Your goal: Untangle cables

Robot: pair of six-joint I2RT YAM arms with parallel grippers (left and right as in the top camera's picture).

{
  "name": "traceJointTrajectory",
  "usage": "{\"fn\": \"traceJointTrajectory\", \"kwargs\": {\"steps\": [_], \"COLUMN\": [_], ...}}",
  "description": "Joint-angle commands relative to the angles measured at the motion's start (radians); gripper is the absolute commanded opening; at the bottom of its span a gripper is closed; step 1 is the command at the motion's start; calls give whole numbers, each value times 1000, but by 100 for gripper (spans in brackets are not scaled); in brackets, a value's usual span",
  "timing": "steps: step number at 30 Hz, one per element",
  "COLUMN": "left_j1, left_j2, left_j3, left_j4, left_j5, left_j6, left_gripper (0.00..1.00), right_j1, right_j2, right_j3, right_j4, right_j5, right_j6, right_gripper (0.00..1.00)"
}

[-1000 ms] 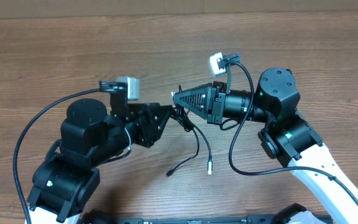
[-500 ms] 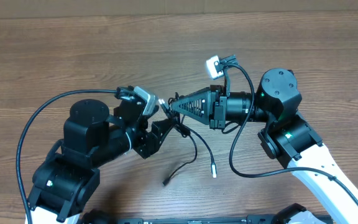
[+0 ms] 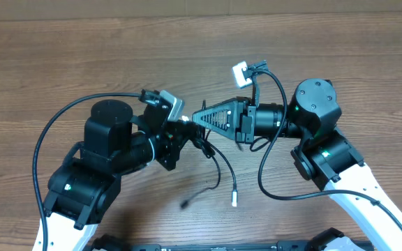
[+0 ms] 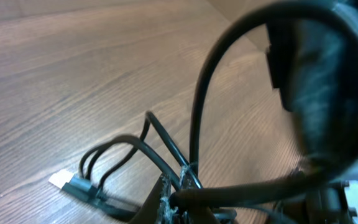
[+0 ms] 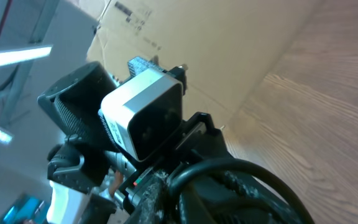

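The knot's pieces of cable hang in a bunch above the bare tabletop. My left gripper will next turn downward, go lower and let go of its single strand of cable while still well above the tabletop.
The cables (image 3: pixel 218 164) are thin black cords hanging between my two grippers at the table's middle. One strand ends in a silvery tip (image 3: pixel 234 200), another in a small black plug (image 3: pixel 185 203); both ends dangle in the air, well above the table. My left gripper (image 3: pixel 185 132) is shut on the cables. My right gripper (image 3: pixel 199 118) is shut on them too, tip to tip with the left. In the left wrist view my jaws (image 4: pixel 179 200) pinch a single strand, and the silvery plug (image 4: pixel 59 180) shows against the wood. In the right wrist view my jaws (image 5: pixel 188 186) hold a cable loop (image 5: pixel 241 168).
The wooden table (image 3: pixel 82 56) stretches behind and to both sides. Thicker black arm wires (image 3: pixel 264 174) arc beside the left arm (image 3: pixel 51 136) and right arm. The left arm's white wrist camera (image 5: pixel 145 112) sits close in front of the right wrist camera.
My left arm has swung up and right and turned its wrist, closing in on the right gripper. The hanging cable ends have shifted slightly lower. The right arm has barely moved.
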Motion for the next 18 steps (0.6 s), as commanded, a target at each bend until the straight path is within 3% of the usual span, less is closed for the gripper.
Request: {"fn": "traceJointTrajectory", "kwargs": {"steps": [1,2,3,7,10,13,18], "left_j1": [0,0,0,0,0,0,0], "left_j2": [-5,-5,-5,-4,-4,-1,0], "left_j3": [16,16,16,16,16,16,16], "left_j4": [27,18,-1,6,10,10,11], "left_j5": [-153,-257,-372,-438,-438,-439,-410], "left_j6": [-188,-281,-410,-595,-710,-971,-1233], "left_gripper": [4,4,4,4,4,4,4], "right_j1": [-40,-54,-63,-62,-62,-61,-35], "right_j2": [-8,-8,-8,-8,-8,-8,-8], "right_j3": [8,8,8,8,8,8,8], "right_j4": [-106,-158,-218,-308,-313,-319,-347], "right_j5": [66,87,122,178,172,105,142], "right_j6": [2,2,2,2,3,6,-10], "right_gripper": [51,69,80,100,100,100,98]}}
